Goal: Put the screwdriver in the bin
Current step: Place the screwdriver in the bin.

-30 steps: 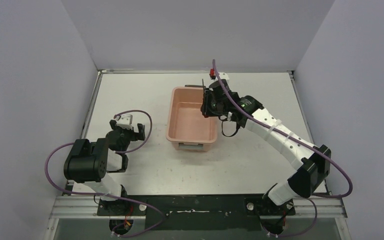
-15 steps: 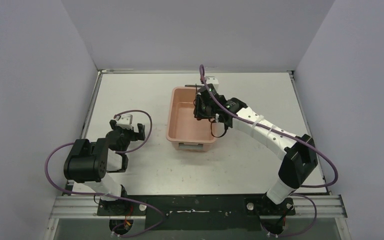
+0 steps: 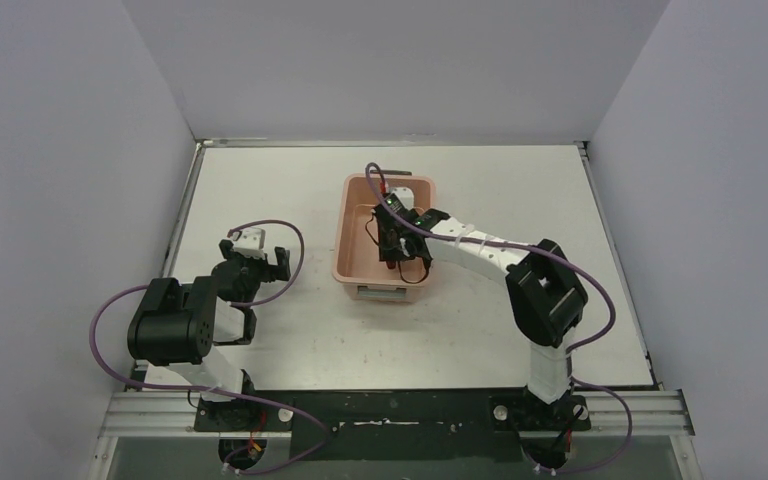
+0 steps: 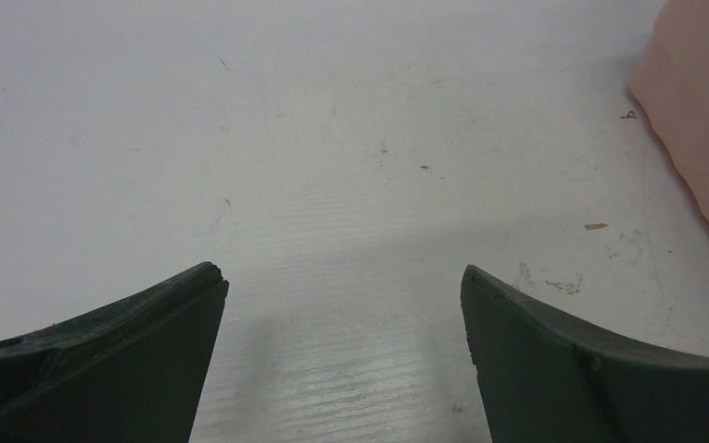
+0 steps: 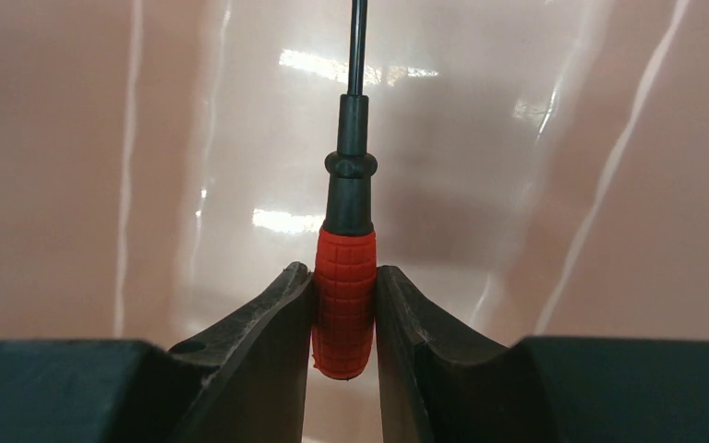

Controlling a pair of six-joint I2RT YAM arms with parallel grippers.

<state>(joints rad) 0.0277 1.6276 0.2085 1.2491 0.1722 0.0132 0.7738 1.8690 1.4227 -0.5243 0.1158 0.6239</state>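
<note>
The robot's right gripper holds the red handle of the screwdriver over the bin's glossy pink bottom, between the bin's sides, so next it will go down a little toward that bottom and open its fingers.
The salmon-pink bin (image 3: 343, 236) stands in the middle of the table. My right gripper (image 3: 393, 234) is lowered inside it, over its middle. In the right wrist view that gripper (image 5: 343, 279) is shut on the red handle of the screwdriver (image 5: 343, 305). Its thin black shaft (image 5: 357, 46) points away from the jaws over the bin's glossy pink inside (image 5: 83, 148). In the top view the gripper hides the screwdriver. My left gripper (image 3: 257, 262) rests left of the bin, open and empty (image 4: 342, 277).
The bin's outer wall (image 4: 702, 111) shows at the right edge of the left wrist view, over white table (image 4: 332, 120) with small specks. Grey walls enclose the table on three sides. Purple cables loop from both arms.
My right gripper, holding the screwdriver, has moved from the bin's far right corner leftward and down into the bin. The left arm has not moved.
</note>
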